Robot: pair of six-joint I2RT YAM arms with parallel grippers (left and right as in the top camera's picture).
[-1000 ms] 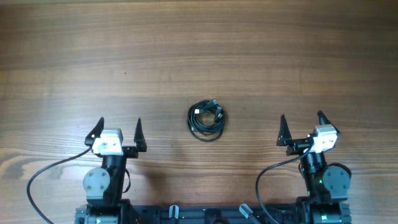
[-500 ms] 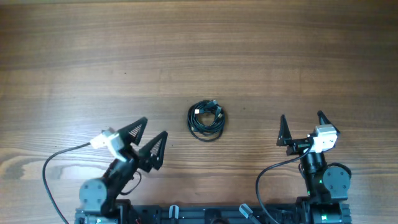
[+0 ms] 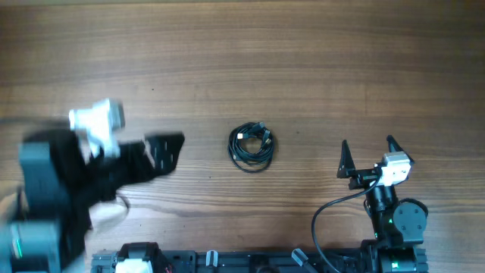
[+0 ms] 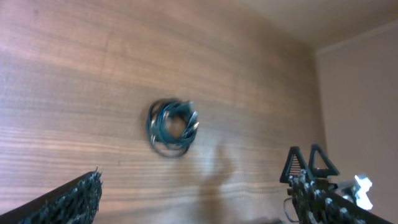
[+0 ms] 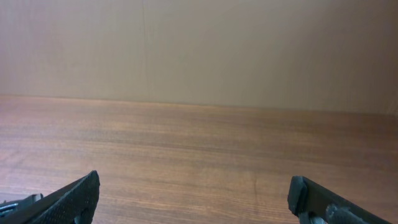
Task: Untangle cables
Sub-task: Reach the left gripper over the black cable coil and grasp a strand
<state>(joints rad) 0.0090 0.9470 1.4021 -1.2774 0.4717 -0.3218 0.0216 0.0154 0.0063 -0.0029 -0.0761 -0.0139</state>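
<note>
The coil lies apart from my open, lifted fingers. My left gripper should lower and shift toward it, onto the cable parts of the coil's side facing me (image 3: 236, 153) (image 4: 155, 131).
The cables (image 3: 251, 146) lie as one small round black coil with small plug ends, on the wooden table (image 3: 303, 61) near its middle. They also show, blurred, in the left wrist view (image 4: 172, 126). My left gripper (image 3: 170, 149) is lifted and blurred, left of the coil and apart from it. Its jaws stand wide open and empty in the left wrist view (image 4: 196, 208). My right gripper (image 3: 367, 148) is open and empty, well right of the coil. The right wrist view (image 5: 199, 208) shows only bare table between its fingers.
A thick black wire (image 3: 324, 212) loops from the right arm's base. A black rail (image 3: 258, 262) runs along the near edge. The right arm's fingers (image 4: 309, 163) show at the lower right of the left wrist view. A beige wall (image 5: 199, 50) stands behind the table.
My left arm has risen and swung to the left, and now looks large and blurred, its gripper pointing right at the coil. The right arm and the coil have not moved.
</note>
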